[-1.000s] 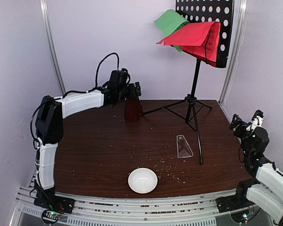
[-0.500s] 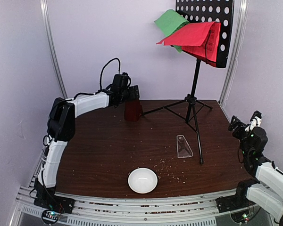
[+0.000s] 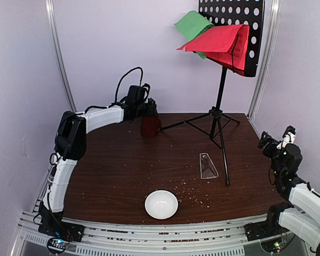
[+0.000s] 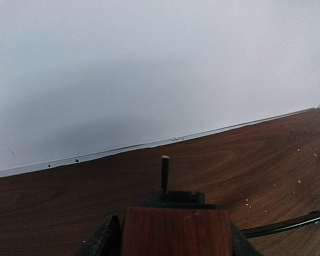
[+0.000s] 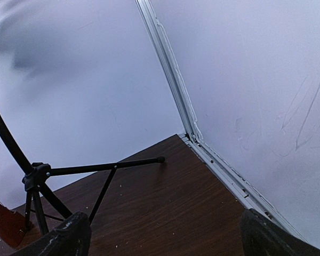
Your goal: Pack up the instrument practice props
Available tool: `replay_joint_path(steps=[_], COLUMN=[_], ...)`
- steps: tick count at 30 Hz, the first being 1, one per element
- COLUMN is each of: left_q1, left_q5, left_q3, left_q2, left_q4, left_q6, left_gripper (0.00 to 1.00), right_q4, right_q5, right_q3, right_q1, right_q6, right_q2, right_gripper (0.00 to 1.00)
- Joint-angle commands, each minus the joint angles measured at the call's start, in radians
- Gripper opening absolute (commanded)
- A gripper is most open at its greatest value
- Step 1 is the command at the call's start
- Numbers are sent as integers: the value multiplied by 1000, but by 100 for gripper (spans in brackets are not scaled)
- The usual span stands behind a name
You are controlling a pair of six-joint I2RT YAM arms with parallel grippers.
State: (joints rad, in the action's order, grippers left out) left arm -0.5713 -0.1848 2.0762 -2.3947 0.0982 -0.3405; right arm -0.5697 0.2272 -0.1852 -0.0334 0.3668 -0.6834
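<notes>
Next, my left gripper will pull the metronome (image 3: 150, 126) back while turning, and let go of it on the open tabletop beside the clear wedge cover. The clear wedge cover lies back from my gripper.
The dark red-brown metronome (image 3: 150, 126) stands at the back of the table, left of centre. My left gripper (image 3: 149, 110) is down over its top. In the left wrist view the fingers (image 4: 105, 240) press both sides of its body (image 4: 173, 232), and its pendulum rod (image 4: 165, 173) stands up beyond. The clear wedge cover (image 3: 207, 166) lies flat by the foot of the black tripod music stand (image 3: 222, 101). The green sheet (image 3: 192, 24) and red sheet (image 3: 218, 38) rest on the stand's perforated desk (image 3: 240, 21). My right gripper (image 3: 277, 140) is open and empty at the table's right edge.
A small white bowl (image 3: 161, 204) sits near the front edge. Crumbs are scattered on the brown table (image 3: 106, 170). The stand's legs (image 5: 104, 169) spread across the back right corner. Walls and metal rails close in the back and sides.
My left gripper has sunk lower onto the metronome and the left arm's elbow has swung right and back. The metronome, stand and sheets have not moved. The right arm is nearly still.
</notes>
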Motion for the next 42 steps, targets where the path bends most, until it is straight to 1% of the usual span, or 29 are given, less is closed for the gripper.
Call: replay_joint_path(steps=[1, 5, 11, 13, 17, 20, 23, 25, 29, 32, 35, 38, 42], left_q1=[-2, -2, -2, -2, -5, -15, -26, -33, -61, -90, -112, -134, -148], left_q5=[20, -13, 1, 16, 123, 219, 339, 451, 614, 695, 746, 775, 754], left_q3=[10, -64, -218, -285, -421, -557, -676, -744, -804, -806, -802, -794, -796], left_q2=[13, 73, 218, 281, 405, 515, 601, 644, 655, 633, 606, 574, 550], left_q4=[-30, -46, -51, -61, -73, -106, -169, -206, -276, -310, -335, -339, -319], left_q6=[53, 91, 115, 129, 161, 201, 248, 263, 282, 291, 306, 333, 370], left_gripper=[47, 45, 32, 30, 29, 28, 28, 28, 28, 28, 29, 32, 41], right_q4=[-12, -12, -24, -26, -29, -28, -34, -35, -29, -18, 15, 58, 89], right_q5=[23, 23, 26, 26, 19, 2, -38, -73, -160, -289, -461, -589, -723], right_q3=[-5, -4, -1, -1, -4, -5, -9, -12, -23, -34, -58, -88, -117], right_q1=[-1, -1, -1, 0, -1, 0, -1, -2, -1, -1, -3, -3, -13], right_q6=[4, 5, 4, 3, -6, -14, -15, -14, -2, 9, 32, 61, 101], right_q2=[1, 1, -1, -7, -19, -20, -20, -23, -22, -13, -10, -14, -35], right_gripper=[100, 100, 100, 100, 100, 100, 100, 100, 100, 100, 100, 98, 96])
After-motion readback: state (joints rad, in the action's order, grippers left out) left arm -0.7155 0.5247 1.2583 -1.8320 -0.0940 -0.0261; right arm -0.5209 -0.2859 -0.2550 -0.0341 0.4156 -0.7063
